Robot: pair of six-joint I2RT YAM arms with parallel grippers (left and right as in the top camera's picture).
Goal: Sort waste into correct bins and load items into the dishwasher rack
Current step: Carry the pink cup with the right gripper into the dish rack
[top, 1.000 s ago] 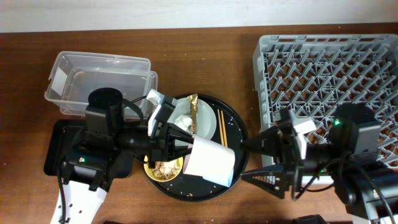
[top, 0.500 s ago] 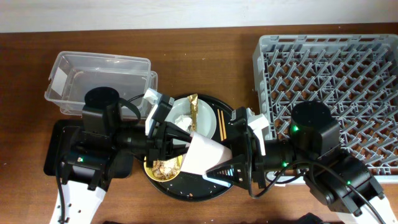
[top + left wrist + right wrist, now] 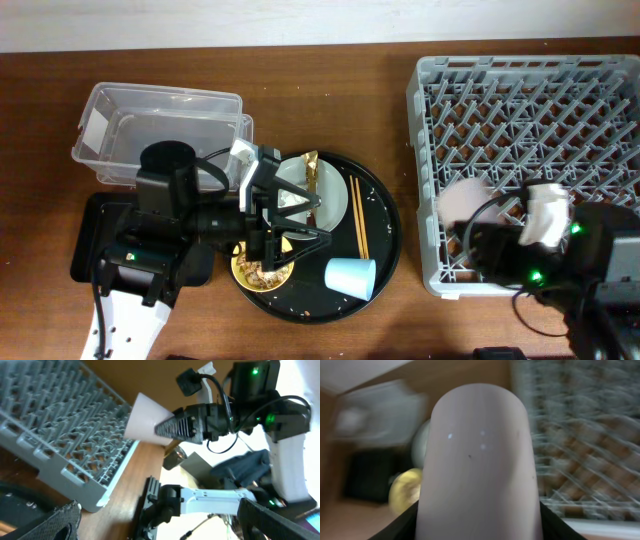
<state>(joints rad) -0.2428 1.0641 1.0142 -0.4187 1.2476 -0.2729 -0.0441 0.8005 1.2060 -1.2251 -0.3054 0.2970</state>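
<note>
The empty front rack corner by the round tray is below my right gripper, so I should next lower the pink cup (image 3: 462, 200) between that corner's pegs and let go of it.
My right gripper (image 3: 470, 215) is shut on the pink cup (image 3: 462, 200) and holds it, blurred, over the front left of the dishwasher rack (image 3: 540, 110). The cup (image 3: 477, 460) fills the right wrist view between the fingers (image 3: 402, 527). My left gripper (image 3: 322, 220) stands open over the round black tray (image 3: 385, 235), nothing between its fingers (image 3: 55, 520). The blue cup (image 3: 350, 275) lies on its side on that tray. The grey plate (image 3: 335, 200) carries the tissue ball (image 3: 290, 195) and foil wrapper (image 3: 311, 172). The chopsticks (image 3: 357, 215) lie beside it. The yellow bowl (image 3: 258, 270) holds food scraps.
The clear plastic box (image 3: 160, 130) stands at the back left, and the shallow black rectangular tray (image 3: 90, 235) lies in front of it, partly under my left arm. The left wrist view shows the pink cup (image 3: 142, 417) held above the rack (image 3: 55, 425).
The right gripper reached over the round tray, shut on the pink cup and carried it right to the rack. The left gripper opened, and the blue cup now lies on the tray.
</note>
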